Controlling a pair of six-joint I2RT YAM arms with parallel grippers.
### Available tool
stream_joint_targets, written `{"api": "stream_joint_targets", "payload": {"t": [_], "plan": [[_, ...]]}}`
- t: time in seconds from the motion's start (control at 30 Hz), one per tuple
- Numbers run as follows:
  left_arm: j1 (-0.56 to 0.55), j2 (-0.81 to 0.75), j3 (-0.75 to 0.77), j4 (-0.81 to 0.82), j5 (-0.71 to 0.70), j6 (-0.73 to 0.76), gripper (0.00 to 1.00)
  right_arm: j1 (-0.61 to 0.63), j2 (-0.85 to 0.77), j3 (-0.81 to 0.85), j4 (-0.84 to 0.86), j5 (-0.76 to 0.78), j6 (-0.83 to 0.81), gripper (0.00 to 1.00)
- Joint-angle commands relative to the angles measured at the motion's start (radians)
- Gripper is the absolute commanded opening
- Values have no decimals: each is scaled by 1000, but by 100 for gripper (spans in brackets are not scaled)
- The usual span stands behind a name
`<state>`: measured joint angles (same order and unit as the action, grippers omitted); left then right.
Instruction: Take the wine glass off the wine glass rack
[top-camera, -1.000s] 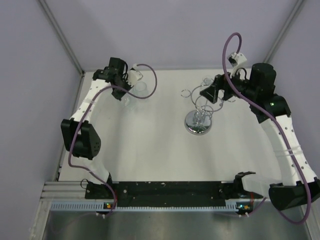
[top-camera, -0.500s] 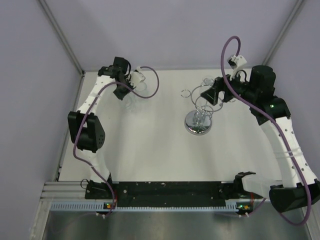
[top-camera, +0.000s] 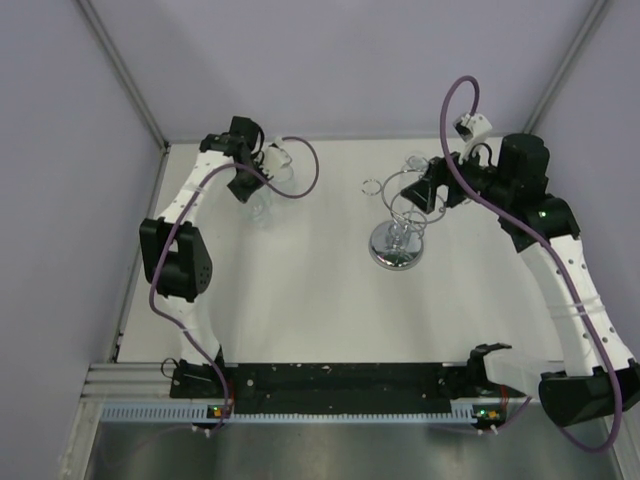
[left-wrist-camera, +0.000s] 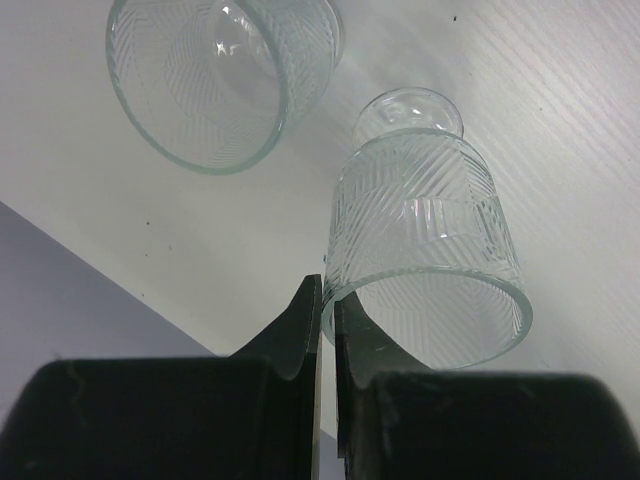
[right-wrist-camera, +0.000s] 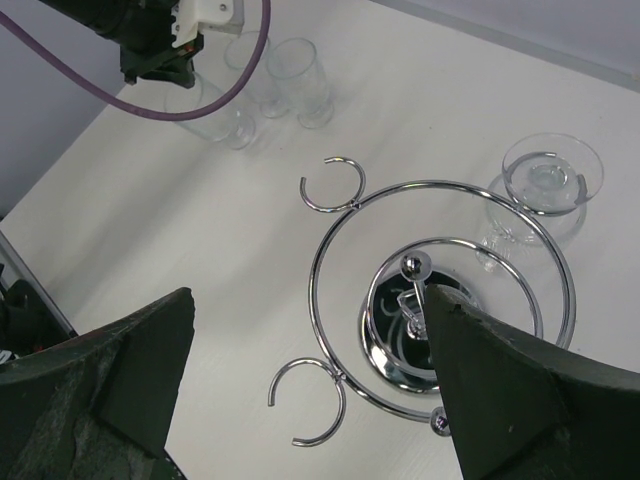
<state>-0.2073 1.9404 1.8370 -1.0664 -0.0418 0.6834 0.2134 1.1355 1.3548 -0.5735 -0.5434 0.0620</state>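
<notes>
I should next lower the tilted glass in my left gripper until it stands upright on the tabletop under the ribbed glass's foot (left-wrist-camera: 409, 108) below, and let go of the glass's rim.
The chrome wine glass rack (top-camera: 397, 245) stands right of centre; in the right wrist view its rings and mirror base (right-wrist-camera: 440, 300) lie below me. One clear wine glass (right-wrist-camera: 550, 175) hangs in a far ring, also visible in the top view (top-camera: 415, 163). My right gripper (right-wrist-camera: 308, 300) is wide open and empty above the rack, seen in the top view (top-camera: 425, 190). My left gripper (left-wrist-camera: 328, 297) is at the far left (top-camera: 250, 190), shut on the rim of a ribbed glass (left-wrist-camera: 425, 225) on the table.
A second ribbed glass (left-wrist-camera: 215, 80) stands just beyond the held one; both show in the right wrist view (right-wrist-camera: 300, 80). The enclosure's left wall (left-wrist-camera: 60, 290) is close to the left gripper. Two rack rings (right-wrist-camera: 335, 185) hang empty.
The left arm's elbow has swung right and its gripper has shifted a little toward the near side at the glasses. The right arm has barely moved.
</notes>
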Motion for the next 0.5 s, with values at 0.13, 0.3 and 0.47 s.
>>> {"api": "stream_joint_targets", "payload": {"t": [0.13,0.3,0.47], "plan": [[-1,18,24,31,2,8,0,-8,-51,-13,21,-3,-10,94],[-1,31,24,29,5,5,0,-8,-59,-22,21,-3,-8,95],[-1,28,21,26,6,-1,0,-11,-68,-33,21,-3,-4,95]]}}
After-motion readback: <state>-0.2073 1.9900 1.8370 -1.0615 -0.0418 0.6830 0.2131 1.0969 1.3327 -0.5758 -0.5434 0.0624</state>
